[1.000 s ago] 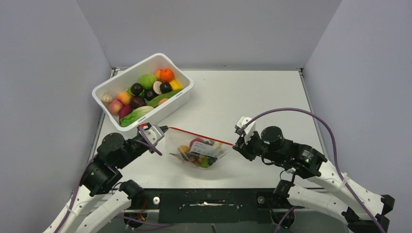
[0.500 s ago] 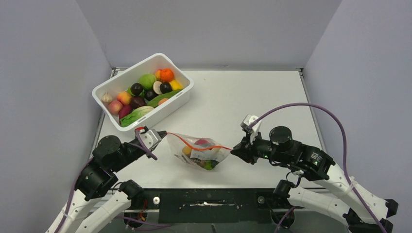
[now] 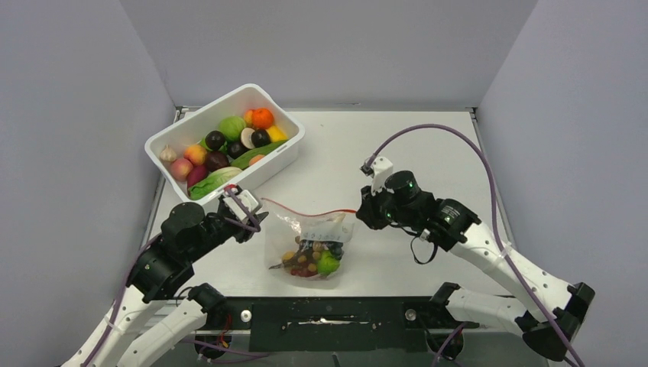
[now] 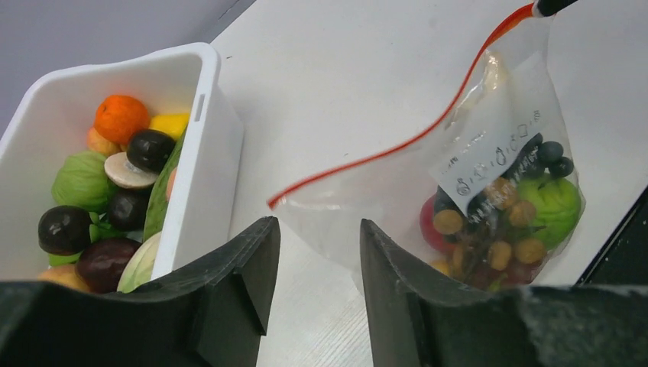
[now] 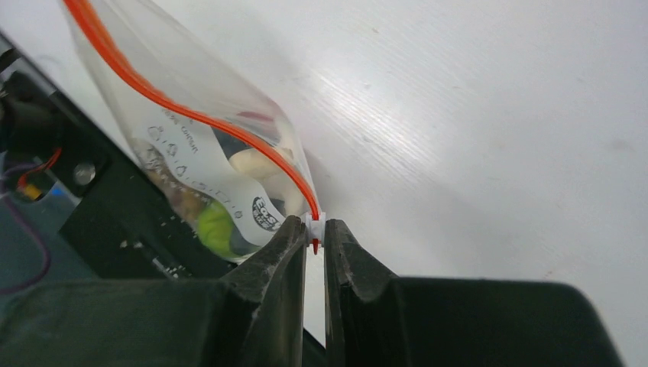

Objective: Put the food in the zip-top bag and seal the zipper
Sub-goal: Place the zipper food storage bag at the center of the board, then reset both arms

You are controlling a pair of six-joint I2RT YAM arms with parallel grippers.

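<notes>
My right gripper lowers outward to lay the bag (image 3: 309, 238) on the bare tabletop next and releases the white slider tab, since it already sits at the zipper's end.
The zip-top bag (image 3: 309, 238) hangs mouth up near the table's front edge, with several small food pieces (image 3: 312, 264) bunched at its bottom. Its red-orange zipper (image 3: 309, 212) runs along the top. My right gripper (image 3: 359, 214) is shut on the white slider tab at the zipper's right end (image 5: 314, 228); the zipper (image 5: 191, 115) and bag (image 5: 172, 153) stretch away from it. My left gripper (image 3: 256, 218) is open just left of the bag's free left corner. In the left wrist view nothing sits between the left gripper's (image 4: 317, 225) jaws, and the bag (image 4: 397, 183) lies just beyond.
A white bin (image 3: 286, 149) full of toy fruit and vegetables stands at the back left, close behind my left gripper; its wall (image 4: 206, 176) fills the left of the left wrist view. The black front rail (image 3: 328, 313) runs just below the bag.
My left gripper has opened and let go of the bag's left corner. The right gripper has moved back with the zipper end, so the bag hangs upright with the food sunk to its bottom.
</notes>
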